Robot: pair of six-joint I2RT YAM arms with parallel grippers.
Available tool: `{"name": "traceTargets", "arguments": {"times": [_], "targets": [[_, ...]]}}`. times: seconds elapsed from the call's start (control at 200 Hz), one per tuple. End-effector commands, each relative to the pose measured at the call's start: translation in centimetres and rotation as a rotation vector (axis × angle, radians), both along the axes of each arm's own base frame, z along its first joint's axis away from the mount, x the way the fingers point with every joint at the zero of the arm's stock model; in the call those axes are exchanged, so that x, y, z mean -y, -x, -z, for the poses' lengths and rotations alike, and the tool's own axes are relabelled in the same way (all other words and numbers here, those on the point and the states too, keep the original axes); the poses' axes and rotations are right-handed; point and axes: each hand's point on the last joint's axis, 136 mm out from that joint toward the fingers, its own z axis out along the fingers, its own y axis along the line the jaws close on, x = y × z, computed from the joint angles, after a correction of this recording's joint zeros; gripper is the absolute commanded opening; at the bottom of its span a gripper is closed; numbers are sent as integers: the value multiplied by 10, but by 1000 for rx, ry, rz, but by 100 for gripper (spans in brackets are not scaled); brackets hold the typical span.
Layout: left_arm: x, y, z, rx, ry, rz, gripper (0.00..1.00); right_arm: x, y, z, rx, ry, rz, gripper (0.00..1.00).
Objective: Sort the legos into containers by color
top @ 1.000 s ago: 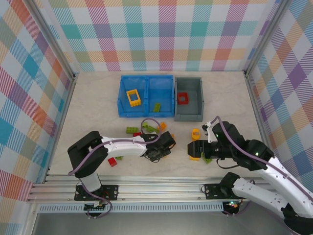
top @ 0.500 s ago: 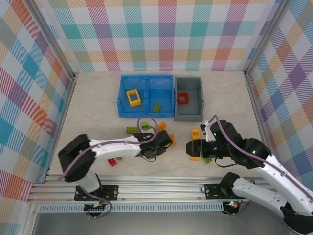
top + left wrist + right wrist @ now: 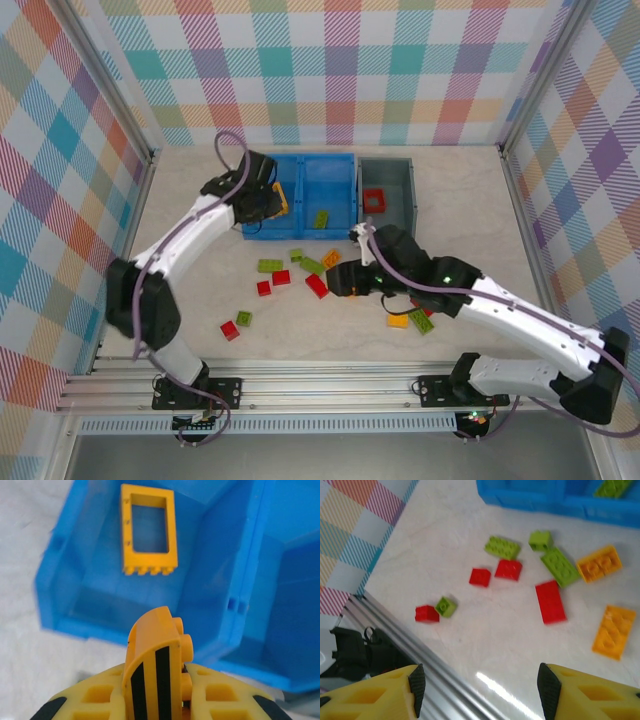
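Note:
I first need to move my left gripper toward the blue container's divider, then lower the striped lego onto the container's bare bottom beside the like-colored window-frame lego and release it.
My left gripper (image 3: 165, 680) is shut on a yellow-orange lego (image 3: 157, 655) with black stripes, hanging above the near wall of the blue container's (image 3: 300, 160) left compartment. A yellow window-frame lego (image 3: 149, 530) lies inside that compartment. From above, the left gripper (image 3: 268, 196) sits over the same spot. A green lego (image 3: 321, 219) lies in the right compartment, and a red frame (image 3: 374, 200) is in the grey container (image 3: 385, 238). My right gripper (image 3: 481, 690) is open above bare table, just short of a long red lego (image 3: 550, 601); from above it (image 3: 335, 280) is beside that lego (image 3: 317, 286).
Loose legos lie across the table: green (image 3: 502, 547), small red ones (image 3: 480, 577) (image 3: 508, 569), orange ones (image 3: 599, 563) (image 3: 614, 631), and a red-and-green pair (image 3: 427, 613) near the metal front rail (image 3: 435, 665). An orange lego (image 3: 398, 321) and a green one (image 3: 420, 321) lie under the right arm.
The left arm closed on the yellow-orange lego at the table's middle and swung it far back to the blue container. The right arm reached left over the loose legos, leaving the orange and green pair behind.

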Motion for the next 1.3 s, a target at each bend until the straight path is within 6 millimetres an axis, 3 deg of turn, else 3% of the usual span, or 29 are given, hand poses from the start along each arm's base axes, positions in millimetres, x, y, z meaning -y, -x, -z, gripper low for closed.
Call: {"name": "traceTargets", "arguments": {"times": [0.0,0.13,0.335,0.51,0.65,0.8,0.915,1.02,1.085,1.135,1.21,1.295], "targets": [[-6,-17,27,-92,-68,81,4,-18,-27,-45,162,-102,49,63],[-3,-39,54,-144,-87,92,5,-19,-30,-36,140,-91,74,63],[0,-47,93,-203,-95,104,8,-7,-27,-18,95,-64,116,63],[0,-43,104,-227,-98,108,25,2,-25,-5,59,-41,152,63],[-1,-41,91,-208,-91,109,40,-5,-22,-8,62,-58,110,64],[-1,-40,64,-161,-80,110,50,-29,-16,-20,68,-79,-16,65],[-3,-37,33,-106,-63,106,54,-47,-12,-19,53,-49,-95,65],[-3,-24,-1,-30,-17,93,56,-46,-14,-14,64,-15,-86,65],[-1,-9,-21,15,24,92,57,-32,-22,-8,80,31,-19,65],[4,9,-37,48,56,105,57,-6,-33,0,81,99,104,65],[29,44,-57,109,92,176,58,58,-49,28,-40,215,380,66],[75,95,-67,175,113,309,59,127,-46,66,-257,275,631,66]]}}
